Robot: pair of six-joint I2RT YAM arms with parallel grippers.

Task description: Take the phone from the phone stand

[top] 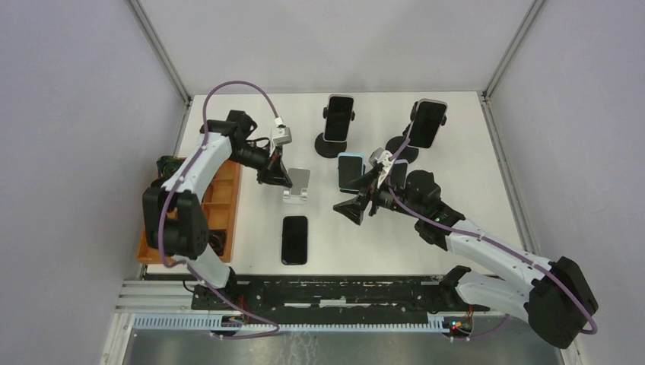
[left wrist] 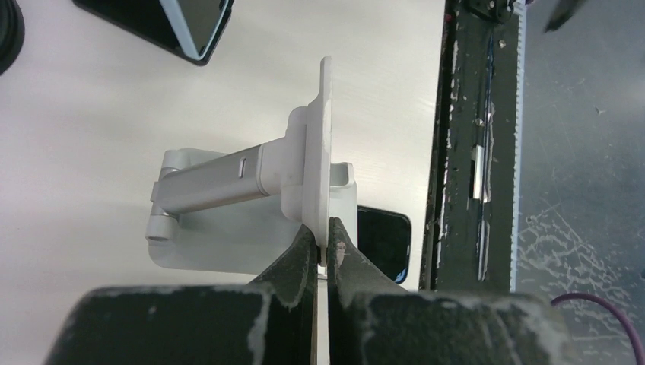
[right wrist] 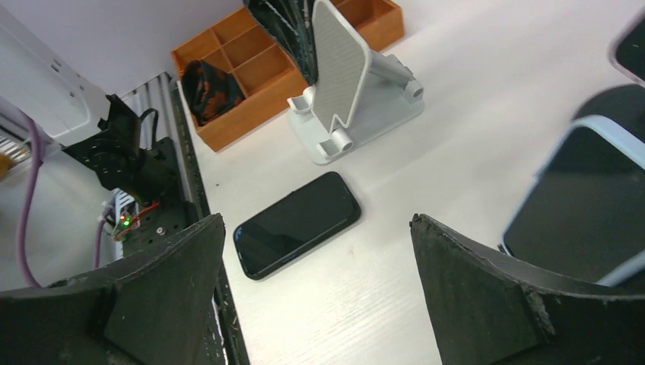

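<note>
The left gripper moves the empty stand outward and down onto empty table farther from the phone [top: 269, 193] next, since the phone already lies off the stand.
A black phone [top: 294, 239] lies flat on the white table, screen up, in front of an empty silver phone stand [top: 297, 185]. My left gripper [top: 275, 176] is shut on the left side edge of the stand's back plate. The left wrist view shows the thin plate [left wrist: 325, 152] pinched between the fingers, gripper [left wrist: 327, 243], with the phone [left wrist: 384, 239] beyond it. My right gripper [top: 357, 204] is open and empty, hovering to the right of the stand. In the right wrist view the gripper [right wrist: 316, 220] is wide open above the phone [right wrist: 297, 224], with the stand [right wrist: 342, 68] further off.
An orange compartment tray [top: 220, 205] sits at the left table edge. Two phones stand on black stands at the back [top: 338, 118] [top: 427, 123]. A light-blue-cased phone [top: 351, 171] stands close behind my right gripper. A black rail [top: 335, 293] runs along the near edge.
</note>
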